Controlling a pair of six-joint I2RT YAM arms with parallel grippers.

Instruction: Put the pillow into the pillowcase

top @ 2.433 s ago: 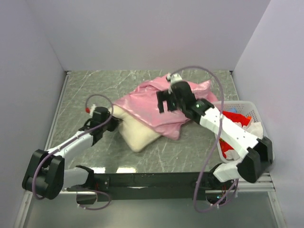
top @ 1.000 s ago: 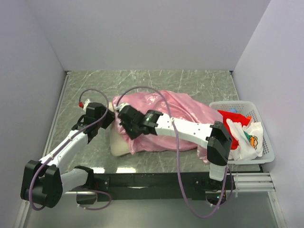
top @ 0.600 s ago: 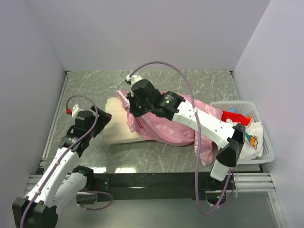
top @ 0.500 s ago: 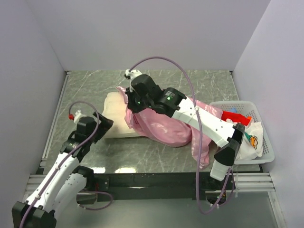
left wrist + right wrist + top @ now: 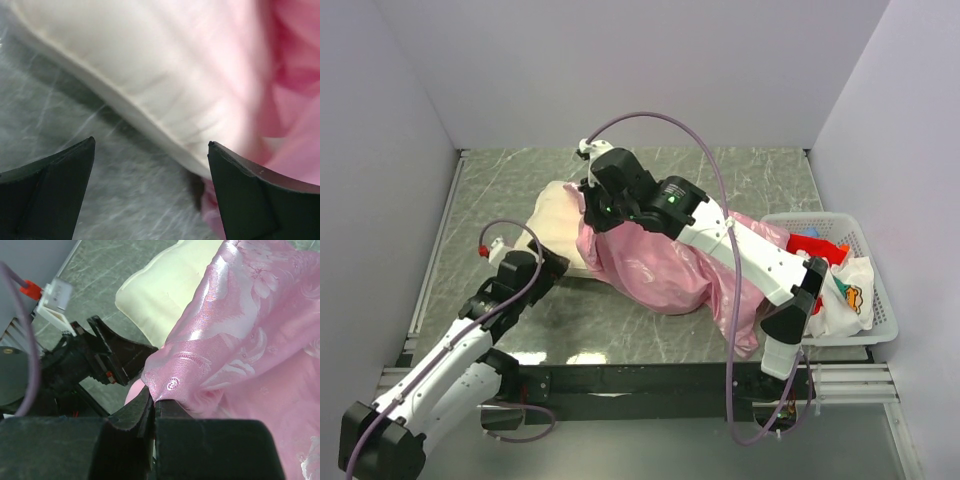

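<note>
The pillow's bare edge (image 5: 571, 261) (image 5: 148, 119) lies just outward of my open left gripper, and mostly table shows between its fingers, so I will slide the gripper outward onto the edge.
The cream pillow (image 5: 553, 212) lies on the table with its left end bare; the rest is under the shiny pink pillowcase (image 5: 665, 265). My right gripper (image 5: 590, 205) is shut on a fold of the pillowcase (image 5: 240, 340) edge, held up over the pillow (image 5: 165, 285). My left gripper (image 5: 546, 264) stands open just near-left of the pillow, touching nothing. In the left wrist view the pillow (image 5: 150, 75) and the pillowcase (image 5: 295, 100) lie beyond my open left gripper (image 5: 150, 150), with the pillow's edge reaching in between the fingers (image 5: 50, 192).
A white basket (image 5: 865, 228) at the right table edge holds a red cloth (image 5: 820, 248) and a white printed cloth (image 5: 840, 290). Grey walls close in the left, back and right. The right arm stretches across the pillowcase.
My left gripper has opened, let go of the pillow and drawn back toward the near left. My right gripper has carried the pillowcase edge up and toward the back left.
</note>
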